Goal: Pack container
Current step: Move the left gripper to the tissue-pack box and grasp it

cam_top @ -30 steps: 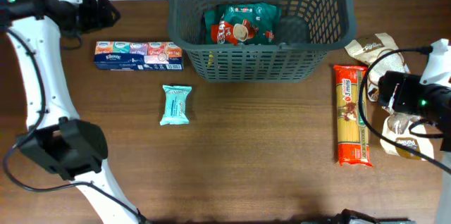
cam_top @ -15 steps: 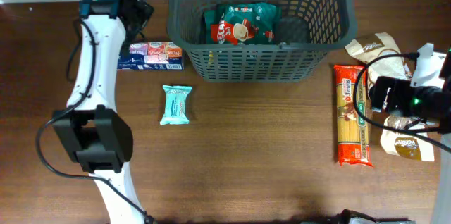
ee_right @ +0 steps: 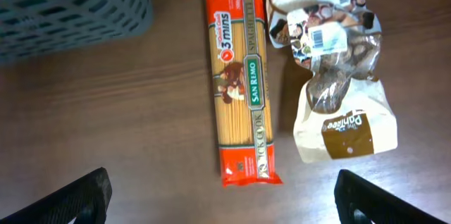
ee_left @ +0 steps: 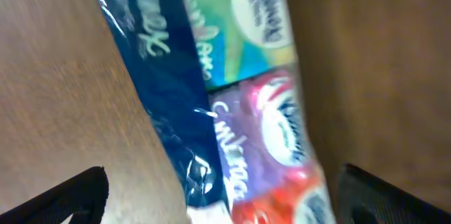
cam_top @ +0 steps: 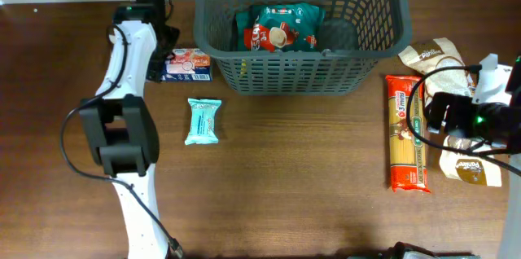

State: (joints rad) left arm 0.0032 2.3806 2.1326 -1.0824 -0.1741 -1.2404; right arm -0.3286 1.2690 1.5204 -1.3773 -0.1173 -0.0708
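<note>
The tissue multipack's purple section (ee_left: 246,157) is below my left gripper, between its open fingers. I need to move the gripper down next, with a finger past each long edge, and close it.
The dark grey lattice container (cam_top: 370,43) stands at the back middle, with a green and red packet (cam_top: 281,29) inside. A corner of the container shows in the right wrist view (ee_right: 70,2). My left gripper (cam_top: 160,62) is open and low over the middle of a tissue multipack (cam_top: 189,63). In the left wrist view the fingers (ee_left: 225,206) straddle the tissue multipack (ee_left: 239,111). My right gripper (cam_top: 441,116) is open and empty, above the table beside an orange spaghetti pack (cam_top: 405,133). In its wrist view the fingers (ee_right: 222,203) are just short of the spaghetti pack (ee_right: 243,76).
A teal packet (cam_top: 203,120) lies in front of the container's left end. Beige bags lie at the right edge, one at the back (cam_top: 435,54) and one nearer the front (cam_top: 472,168). They also show in the right wrist view (ee_right: 338,76).
My left arm has swung in from the far left and come down over the tissue multipack, now covering its left end. The right arm shifted only slightly.
</note>
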